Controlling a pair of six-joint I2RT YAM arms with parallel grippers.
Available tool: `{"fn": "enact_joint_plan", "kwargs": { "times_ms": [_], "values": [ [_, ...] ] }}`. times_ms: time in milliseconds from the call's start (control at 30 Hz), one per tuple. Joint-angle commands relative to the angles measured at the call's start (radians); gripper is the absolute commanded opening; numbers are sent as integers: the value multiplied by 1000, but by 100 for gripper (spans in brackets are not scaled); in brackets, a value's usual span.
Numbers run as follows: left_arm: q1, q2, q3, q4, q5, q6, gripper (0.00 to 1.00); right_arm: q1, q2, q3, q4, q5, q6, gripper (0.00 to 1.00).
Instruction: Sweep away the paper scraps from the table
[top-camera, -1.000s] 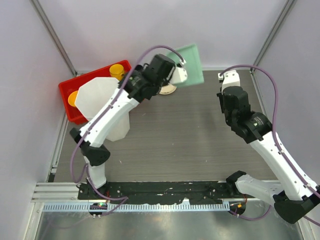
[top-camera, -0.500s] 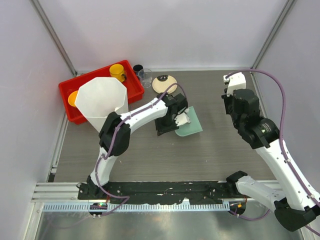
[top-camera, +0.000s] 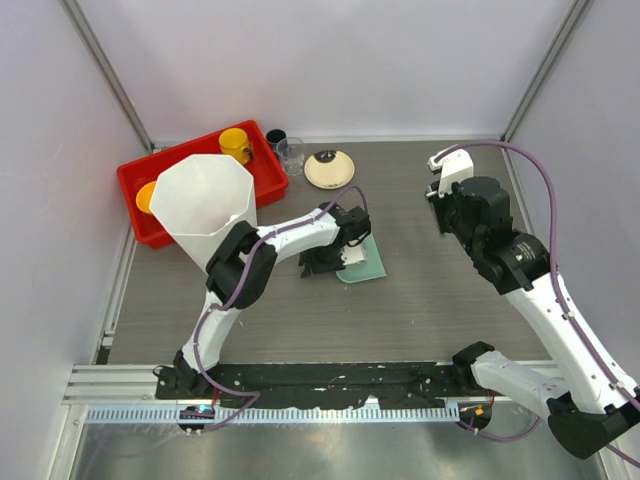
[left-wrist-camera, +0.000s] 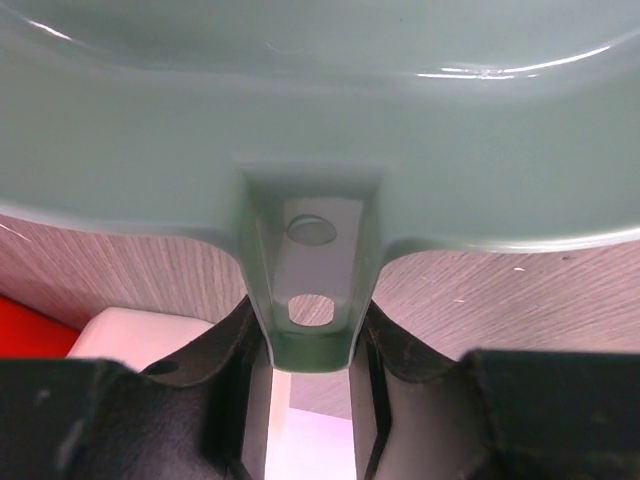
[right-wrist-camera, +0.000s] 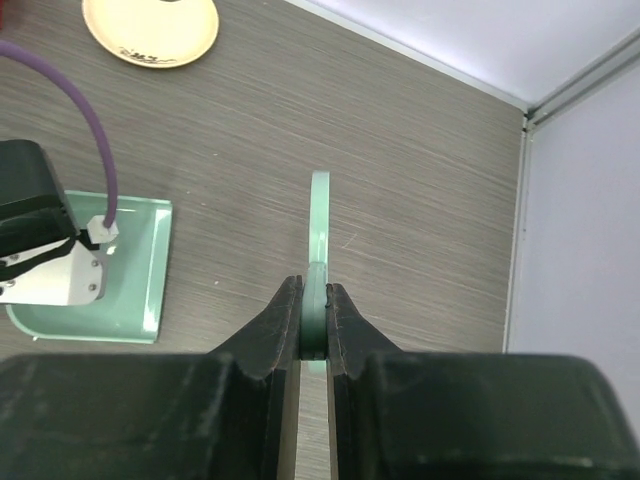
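My right gripper should swing the tool (right-wrist-camera: 319, 215) over the dustpan's open pan (right-wrist-camera: 130, 276), then go down and let go, because that pan is below it and to its left in the top view.
No paper scraps show in any view. My left gripper (left-wrist-camera: 310, 322) is shut on the handle of a pale green dustpan (top-camera: 365, 262), which lies flat on the table (top-camera: 440, 300) near its middle. The pan's body (left-wrist-camera: 320, 120) fills the top of the left wrist view. At the right, my right gripper (right-wrist-camera: 314, 292) is shut on a thin pale green tool (right-wrist-camera: 319, 215), seen edge on and held above the table (right-wrist-camera: 430, 150). The dustpan (right-wrist-camera: 120, 270) lies to that gripper's left, apart from the tool.
A tall white faceted bin (top-camera: 202, 205) stands at the left in front of a red tray (top-camera: 138, 195) holding yellow cups (top-camera: 235, 143). A cream plate (top-camera: 329, 169), a clear glass (top-camera: 291, 154) and a black cup (top-camera: 275, 137) sit at the back.
My left arm has swung the dustpan from high at the back down to the middle of the table, where it now lies flat. The right arm has shifted slightly.
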Motion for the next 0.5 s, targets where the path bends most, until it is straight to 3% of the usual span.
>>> {"fn": "enact_joint_plan", "kwargs": {
  "times_ms": [0, 200, 367, 467],
  "values": [
    [3, -10, 2, 35, -27, 24, 40, 3, 12, 3, 44, -92, -8, 1],
    [5, -71, 6, 29, 27, 52, 56, 14, 24, 8, 31, -135, -17, 1],
    [5, -177, 48, -55, 124, 73, 58, 29, 32, 9, 24, -112, -37, 1],
    [16, -305, 68, -95, 210, 100, 58, 68, 61, 5, 17, 0, -81, 1]
  ]
}}
